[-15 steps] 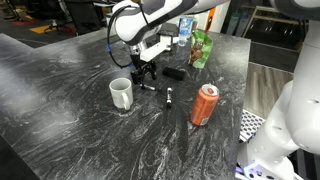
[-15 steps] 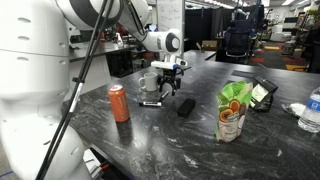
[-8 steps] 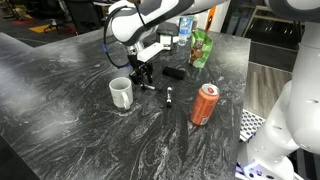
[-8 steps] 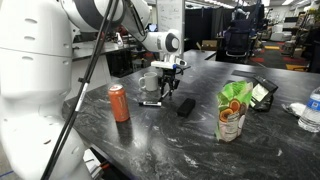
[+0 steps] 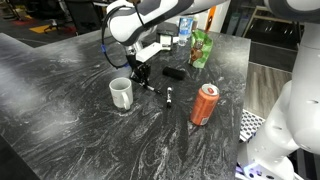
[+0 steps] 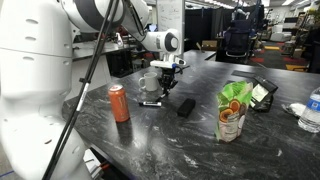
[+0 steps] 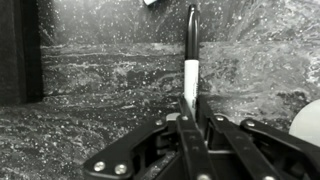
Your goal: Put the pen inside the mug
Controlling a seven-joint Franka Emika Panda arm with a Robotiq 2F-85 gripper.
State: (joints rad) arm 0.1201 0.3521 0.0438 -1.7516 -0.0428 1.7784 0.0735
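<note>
The mug's rim stands higher than the pen, so I will raise my gripper and tilt the pen's dark end downward. I will then lower it into the mug's opening point(image 5: 121, 84) and let go.
The pen point(image 7: 190, 75), a thin stick with a pale lower half and a dark far end, lies on the dark marble table. In the wrist view my gripper point(image 7: 190, 105) is shut on the pen's pale part, with the fingers pressed against both its sides. In both exterior views the gripper point(image 5: 138, 82) point(image 6: 164, 90) reaches down to the tabletop just beside the white mug point(image 5: 121, 92) point(image 6: 149, 83), which stands upright. A short piece of the pen point(image 5: 149, 85) shows next to the fingers. The mug's edge point(image 7: 306, 125) shows at the right of the wrist view.
A black marker point(image 5: 169, 97) point(image 6: 150, 103) lies between the mug and an orange-red can point(image 5: 205, 104) point(image 6: 119, 102). A flat black block point(image 5: 173, 73) point(image 6: 185, 106) lies close to the gripper. A green snack bag point(image 5: 201, 47) point(image 6: 233, 112) and a bottle point(image 5: 185, 30) stand farther off.
The jaws have closed from wide open onto the pen. The arm has stayed low over the same spot beside the mug.
</note>
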